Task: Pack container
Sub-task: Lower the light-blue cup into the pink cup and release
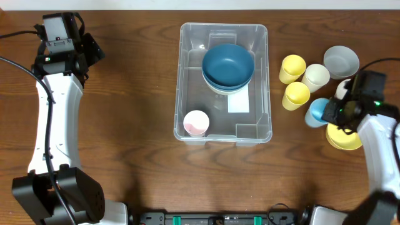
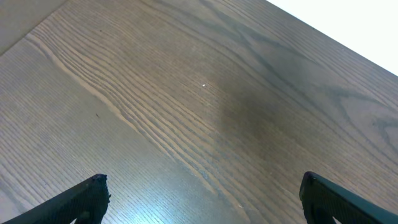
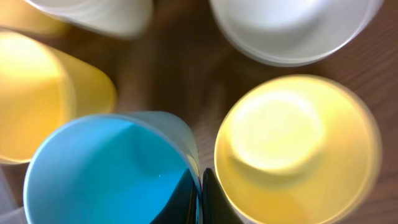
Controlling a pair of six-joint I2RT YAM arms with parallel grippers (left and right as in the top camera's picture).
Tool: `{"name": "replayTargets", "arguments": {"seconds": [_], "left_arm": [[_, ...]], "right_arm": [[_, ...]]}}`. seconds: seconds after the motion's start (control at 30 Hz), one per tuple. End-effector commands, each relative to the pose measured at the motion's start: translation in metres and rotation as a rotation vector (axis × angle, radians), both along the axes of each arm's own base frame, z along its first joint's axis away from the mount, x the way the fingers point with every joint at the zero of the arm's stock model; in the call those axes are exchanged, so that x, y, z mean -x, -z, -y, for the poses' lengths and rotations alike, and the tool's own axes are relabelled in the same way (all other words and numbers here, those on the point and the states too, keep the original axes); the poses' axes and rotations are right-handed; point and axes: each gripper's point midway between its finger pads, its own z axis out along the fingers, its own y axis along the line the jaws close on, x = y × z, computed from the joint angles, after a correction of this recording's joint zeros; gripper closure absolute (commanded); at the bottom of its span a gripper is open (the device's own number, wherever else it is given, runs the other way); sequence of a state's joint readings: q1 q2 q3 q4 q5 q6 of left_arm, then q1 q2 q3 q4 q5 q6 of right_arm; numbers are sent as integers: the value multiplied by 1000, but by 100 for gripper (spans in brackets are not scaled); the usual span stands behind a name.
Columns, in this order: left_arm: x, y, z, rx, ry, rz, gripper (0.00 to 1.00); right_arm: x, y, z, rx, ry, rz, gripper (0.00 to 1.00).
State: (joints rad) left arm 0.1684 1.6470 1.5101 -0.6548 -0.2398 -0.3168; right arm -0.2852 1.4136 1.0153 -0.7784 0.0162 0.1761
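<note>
The robot's right gripper will next lift across the container's side, lower the blue cup (image 1: 315,112) inside and let it go, as the pink cup's opening (image 1: 196,122) is to its left in the overhead view.
The container (image 1: 181,81), a large clear bin, stands mid-table holding a dark blue bowl (image 1: 228,65) nested in a paler one, a pink cup (image 1: 196,122) and a white label (image 1: 238,101). To its right, my right gripper (image 1: 330,114) is shut on the rim of a light blue cup (image 1: 315,112). The right wrist view shows that gripper (image 3: 200,186) pinching the blue cup's (image 3: 106,174) wall, one finger inside and one outside. My left gripper (image 1: 94,49) hangs open at the far left, and in its own view it (image 2: 205,205) has only bare wood between the fingers.
Right of the bin stand two yellow cups (image 1: 292,67) (image 1: 295,95), a cream cup (image 1: 315,77), a grey bowl (image 1: 341,61) and a yellow bowl (image 1: 345,139). The yellow bowl (image 3: 292,149) sits close against the right gripper's outer finger.
</note>
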Motion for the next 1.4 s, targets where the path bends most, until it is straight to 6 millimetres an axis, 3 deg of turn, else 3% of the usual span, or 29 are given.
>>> {"name": "replayTargets", "arguments": {"seconds": [0.0,0.17,0.37,0.63,0.83,1.03,1.2,1.37], "left_arm": [[1,-11,-3,-14,-10,21,2],[1,-11,-3,-14,-10,21,2],[2,-11,-3,-14,-10,20,2],[2,-11,-3,-14,-10,20,2],[2,-11,-3,-14,-10,21,2],[1,-11,-3,-14,-10,21,2],[1,-11,-3,-14,-10,21,2],[1,-11,-3,-14,-10,21,2]], "right_arm": [[-7,-56,3,37,11,140,99],[-5,-105,-25,-4,-72,273,99],[-15,-149,-101,-68,-403,420,99],[-17,-170,-224,-48,-819,527,99],[-20,-158,-297,23,-969,559,99],[-17,-109,-358,8,-1101,470,99],[-8,-69,-380,11,-1165,370,99],[-1,-59,-386,10,-1187,336,99]]}}
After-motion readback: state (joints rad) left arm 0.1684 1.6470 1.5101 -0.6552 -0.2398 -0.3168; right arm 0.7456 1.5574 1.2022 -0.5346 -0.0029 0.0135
